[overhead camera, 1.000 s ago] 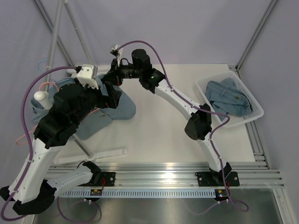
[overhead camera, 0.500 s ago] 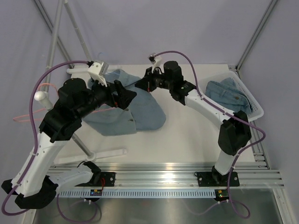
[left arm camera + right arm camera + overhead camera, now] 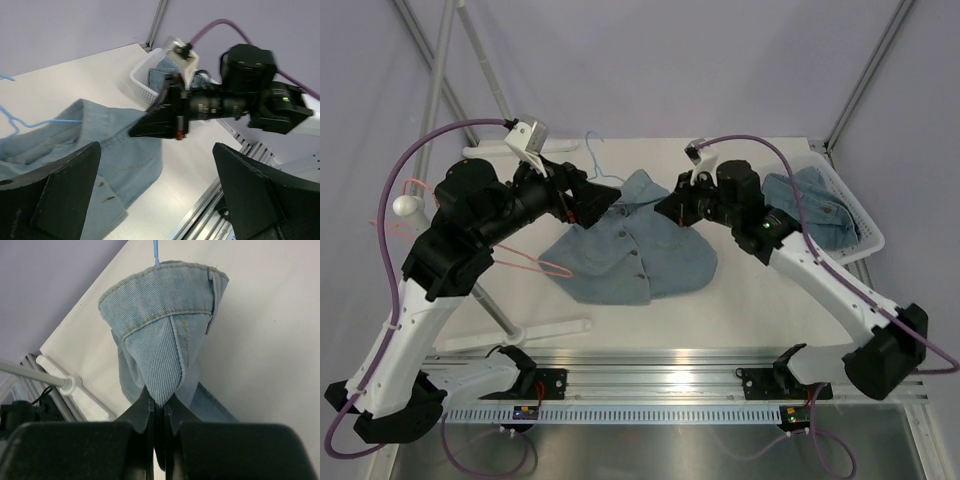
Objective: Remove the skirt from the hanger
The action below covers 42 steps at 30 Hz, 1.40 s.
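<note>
I need to move my left gripper outward and down onto the hanger's wire (image 3: pixel 35 122) beside the skirt's waistband, because the blue hanger sticks out past that waistband.
The skirt (image 3: pixel 638 250), light blue denim with a buttoned front, hangs above the middle of the table. My right gripper (image 3: pixel 660 208) is shut on a fold of its side, below the waistband (image 3: pixel 165 340), seen bunched between the closed fingers in the right wrist view. A thin blue wire hanger (image 3: pixel 593 150) sticks out behind the skirt's top; in the left wrist view the hanger's wire (image 3: pixel 35 122) runs to the waistband. My left gripper (image 3: pixel 600 198) hovers open over the skirt's top left corner, its fingers (image 3: pixel 65 195) wide apart with nothing between them.
A white basket (image 3: pixel 865 240) with folded denim (image 3: pixel 810 205) sits at the right edge. A clothes rack stands at the left, with a slanted pole (image 3: pixel 440 90), white knob (image 3: pixel 408 205) and base bar (image 3: pixel 520 335). A pink wire hanger (image 3: pixel 532 263) hangs from the rack.
Both arms swung right. The right gripper, still shut on the skirt just below the waistband, carried it from beside the rack to mid-table. The left gripper followed, open.
</note>
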Tool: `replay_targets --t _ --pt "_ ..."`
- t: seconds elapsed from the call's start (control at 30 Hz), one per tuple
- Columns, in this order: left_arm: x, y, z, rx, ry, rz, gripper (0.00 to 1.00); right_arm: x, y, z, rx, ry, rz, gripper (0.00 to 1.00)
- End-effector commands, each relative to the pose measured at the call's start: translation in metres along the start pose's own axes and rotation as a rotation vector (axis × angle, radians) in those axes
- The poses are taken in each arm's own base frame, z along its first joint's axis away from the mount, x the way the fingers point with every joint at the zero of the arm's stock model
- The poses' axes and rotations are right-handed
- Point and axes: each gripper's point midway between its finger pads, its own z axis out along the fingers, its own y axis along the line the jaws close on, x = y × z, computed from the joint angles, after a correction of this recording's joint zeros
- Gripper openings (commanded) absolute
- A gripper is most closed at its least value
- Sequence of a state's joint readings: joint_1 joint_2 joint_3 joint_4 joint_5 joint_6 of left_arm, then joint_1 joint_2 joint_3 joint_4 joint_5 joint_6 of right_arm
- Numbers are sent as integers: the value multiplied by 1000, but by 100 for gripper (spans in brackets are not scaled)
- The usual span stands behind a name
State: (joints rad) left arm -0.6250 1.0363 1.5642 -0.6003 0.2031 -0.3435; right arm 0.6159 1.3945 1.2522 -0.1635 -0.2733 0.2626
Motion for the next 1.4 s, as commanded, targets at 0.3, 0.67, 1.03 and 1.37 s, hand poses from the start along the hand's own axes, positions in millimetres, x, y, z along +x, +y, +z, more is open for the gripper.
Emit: replay_targets --t 0.3,0.67,1.03,1.37 --pt "-5 18 1 -91 -10 87 92 4 43 -186 40 -129 62 0" --pt "27 6 40 -69 105 -40 82 15 58 -239 -14 -242 123 0" --pt "55 7 65 -165 183 -30 83 14 65 -245 -53 -269 132 0" --pt "61 7 93 -186 175 -43 81 14 71 -257 -79 -290 131 0"
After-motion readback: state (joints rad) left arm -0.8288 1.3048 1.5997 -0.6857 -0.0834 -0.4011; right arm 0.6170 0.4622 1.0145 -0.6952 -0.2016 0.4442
